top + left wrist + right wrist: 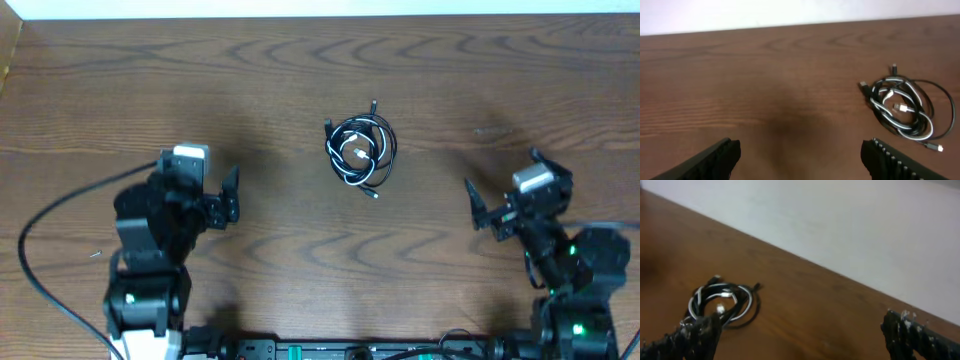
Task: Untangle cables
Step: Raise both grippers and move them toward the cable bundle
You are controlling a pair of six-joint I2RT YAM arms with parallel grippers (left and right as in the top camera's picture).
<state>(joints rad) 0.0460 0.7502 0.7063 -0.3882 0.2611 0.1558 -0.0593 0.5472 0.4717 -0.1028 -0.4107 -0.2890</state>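
Observation:
My right gripper should next go outward and across toward the coil, tilting down onto it there, as one part of the black cable's outer loop (395, 146) (758, 308) stands clear.
The cables (361, 148) lie as one small tangled coil of thin black and white cords with small plug ends, on the wooden table a little behind its middle. My left gripper (231, 194) hovers to the coil's left, open and holding nothing. On the other side my right gripper (501, 168) is also open and holds nothing. In the left wrist view the cables (900, 107) sit ahead and to the right of the left gripper (801, 147), well apart from it. In the right wrist view the cables (722, 302) lie ahead by the left finger of the right gripper (802, 322), which partly covers them.
The brown wooden table (300, 60) ends at a pale edge along the back. A thick black wire (40, 270) loops from the left arm's wrist back along the arm at the near left. A tiny speck (96, 253) lies beside it.

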